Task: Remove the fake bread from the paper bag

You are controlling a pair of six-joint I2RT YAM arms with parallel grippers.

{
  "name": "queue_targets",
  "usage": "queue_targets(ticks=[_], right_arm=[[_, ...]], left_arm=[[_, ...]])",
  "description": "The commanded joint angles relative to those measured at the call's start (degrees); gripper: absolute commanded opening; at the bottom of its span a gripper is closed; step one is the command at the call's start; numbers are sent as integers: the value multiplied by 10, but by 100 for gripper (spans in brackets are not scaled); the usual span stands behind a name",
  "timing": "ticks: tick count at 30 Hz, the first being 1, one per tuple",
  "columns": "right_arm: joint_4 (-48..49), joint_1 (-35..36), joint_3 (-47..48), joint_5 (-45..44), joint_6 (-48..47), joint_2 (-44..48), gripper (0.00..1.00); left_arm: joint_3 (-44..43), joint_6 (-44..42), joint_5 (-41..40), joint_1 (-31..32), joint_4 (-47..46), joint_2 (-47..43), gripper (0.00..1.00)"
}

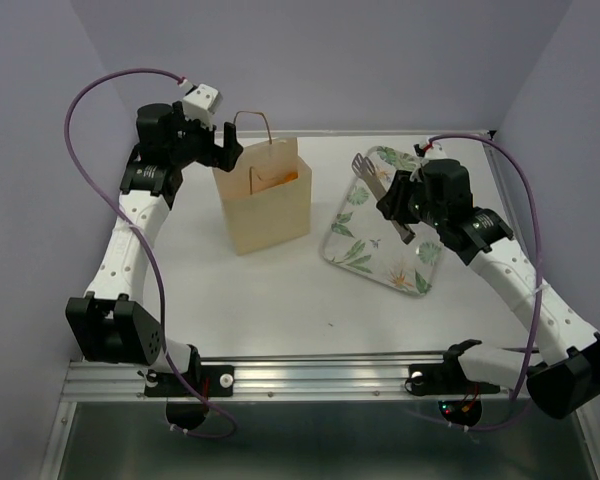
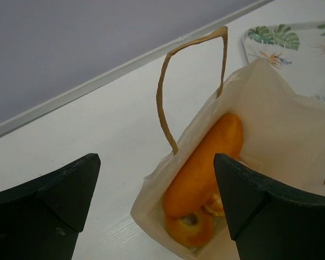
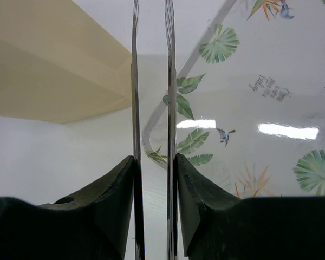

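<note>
My left gripper goes down and across onto the paper bag's edge by the handle next, since that edge lies below and to its right in the top view.
The tan paper bag (image 1: 265,210) stands upright and open at the table's back left. In the left wrist view the paper bag (image 2: 281,124) holds a long golden-orange loaf (image 2: 206,165), a round orange bun (image 2: 189,227) under it and a bit of a yellow roll (image 2: 214,205). A pinkish piece is hidden. My left gripper (image 1: 225,148) is open and empty, hovering over the bag's left rim; in the left wrist view the left gripper (image 2: 156,160) straddles that rim. My right gripper (image 1: 398,200) is shut on metal tongs (image 1: 365,165) over the tray; the right gripper (image 3: 154,160) presses their two arms (image 3: 135,81).
A floral-print tray (image 1: 365,250) lies right of the bag, under the right gripper, and fills the right part of the right wrist view (image 3: 249,108). The bag's brown cord handle (image 2: 165,92) sticks up beside the left gripper. The back wall is close behind the bag.
</note>
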State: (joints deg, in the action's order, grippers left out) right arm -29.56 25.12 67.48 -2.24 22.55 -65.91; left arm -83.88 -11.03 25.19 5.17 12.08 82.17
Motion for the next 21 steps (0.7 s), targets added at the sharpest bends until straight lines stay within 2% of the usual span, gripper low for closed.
queue_targets(ticks=[1,4,8,10,14,16,18,21], right_arm=[[27,-4,32,18,5,-6,41],[27,-4,33,17,5,-9,41],[28,-4,31,46,0,-8,41],[35,-4,25,59,-7,-3,41],[42,-4,14,61,-15,14,41],[42,-4,12,55,-15,20,42],[41,-4,9,45,-15,25,42],[39,-4,9,36,-23,34,42]], left_arm=[[-3,-108,57,2,-6,-16,99],[-3,-149,61,2,8,-3,99],[-44,-169,44,3,43,42,99],[-88,-181,43,3,75,79,99],[-188,-251,94,8,163,149,99],[-190,-262,97,15,180,156,99],[-159,-272,101,20,156,148,99],[-146,-265,67,27,150,157,96]])
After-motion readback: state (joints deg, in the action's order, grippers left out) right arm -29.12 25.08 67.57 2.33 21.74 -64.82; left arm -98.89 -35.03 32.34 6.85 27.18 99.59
